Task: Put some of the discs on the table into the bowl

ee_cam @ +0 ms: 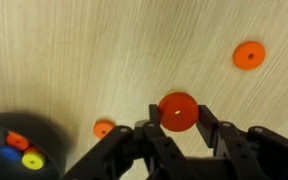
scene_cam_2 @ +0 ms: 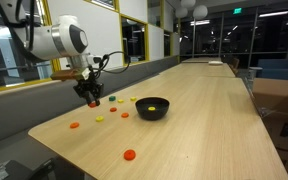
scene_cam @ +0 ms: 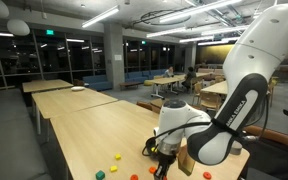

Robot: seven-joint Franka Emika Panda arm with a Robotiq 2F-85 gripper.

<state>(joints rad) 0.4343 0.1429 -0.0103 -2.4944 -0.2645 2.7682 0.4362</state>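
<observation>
I need to move my gripper left in the wrist view, over the black bowl's open middle, and lower to release, as the red-orange disc (ee_cam: pixel 178 110) hangs above bare table.
In the wrist view my gripper (ee_cam: pixel 178 118) is shut on a red-orange disc (ee_cam: pixel 178 110), held between the fingertips above the pale wood table (ee_cam: pixel 104 50). The black bowl (ee_cam: pixel 14 145) is at the lower left with orange, blue and yellow pieces inside. Two orange discs (ee_cam: pixel 249 55) (ee_cam: pixel 104 128) lie on the table in this view. In an exterior view the gripper (scene_cam_2: pixel 92 98) hovers left of the bowl (scene_cam_2: pixel 152 108). Loose discs lie around it, several orange (scene_cam_2: pixel 131 154), some yellow and one green (scene_cam_2: pixel 99 120). In an exterior view the gripper (scene_cam: pixel 164 158) hangs near an orange disc (scene_cam: pixel 134 177).
The table's near edge and corner (scene_cam_2: pixel 59 150) are close to the loose discs. A window wall (scene_cam_2: pixel 14 50) runs along the far side of the table behind the arm. Similar long tables (scene_cam: pixel 59 95) stand farther back.
</observation>
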